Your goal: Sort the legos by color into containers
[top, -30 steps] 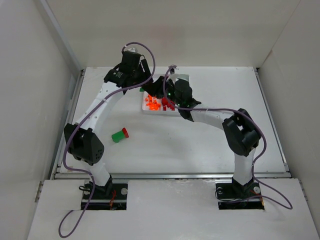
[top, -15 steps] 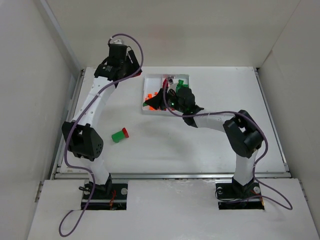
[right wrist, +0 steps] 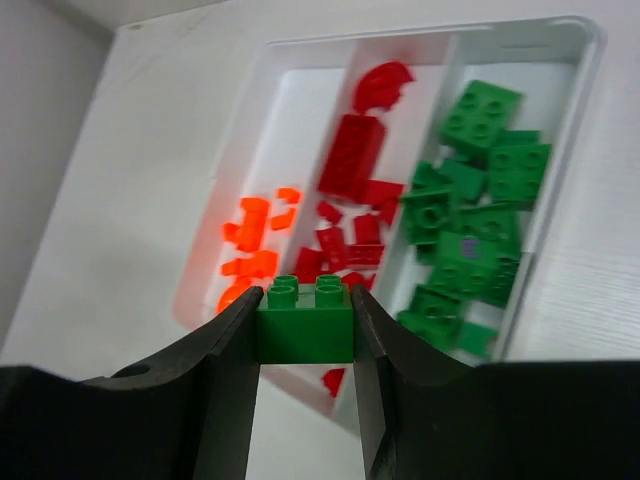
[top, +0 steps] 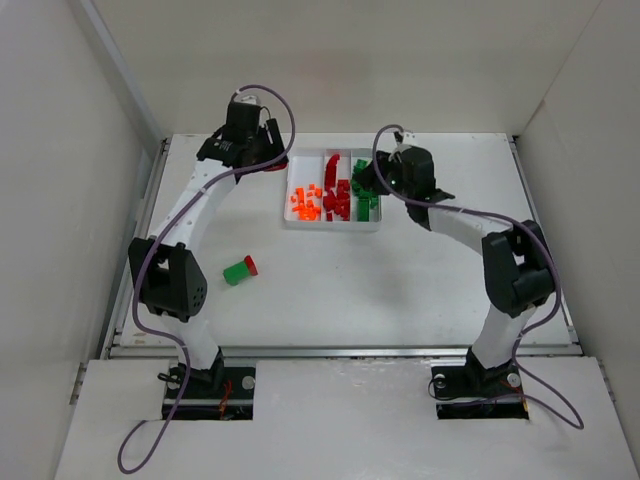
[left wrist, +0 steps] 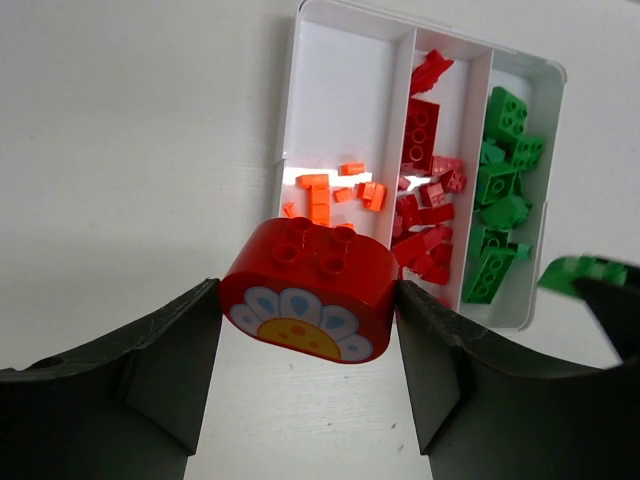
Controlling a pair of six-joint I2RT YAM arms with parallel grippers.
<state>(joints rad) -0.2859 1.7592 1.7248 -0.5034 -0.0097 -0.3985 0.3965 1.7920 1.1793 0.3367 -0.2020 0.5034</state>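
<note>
The right gripper comes down over the near end of the tray's green section next, since the brick matches the green legos (top: 364,193) there.
The white tray (top: 331,224) has three compartments: orange legos (top: 304,202) on the left, red legos (top: 335,192) in the middle, green legos (top: 364,193) on the right. My left gripper (top: 263,160) hangs just left of the tray's far corner. It is shut on a red rounded brick (left wrist: 310,288) with a flower picture, held above the table near the orange compartment (left wrist: 345,95). My right gripper (top: 376,180) is at the tray's right side, shut on a green four-stud brick (right wrist: 305,322) above the green compartment.
A green brick joined to a red piece (top: 240,270) lies on the table, left and near of the tray. White walls stand close on the left, far and right sides.
My right gripper has drawn back from over the tray's left part to its right side, uncovering the tray. My left gripper swung left, then came back beside the tray's far left corner.
</note>
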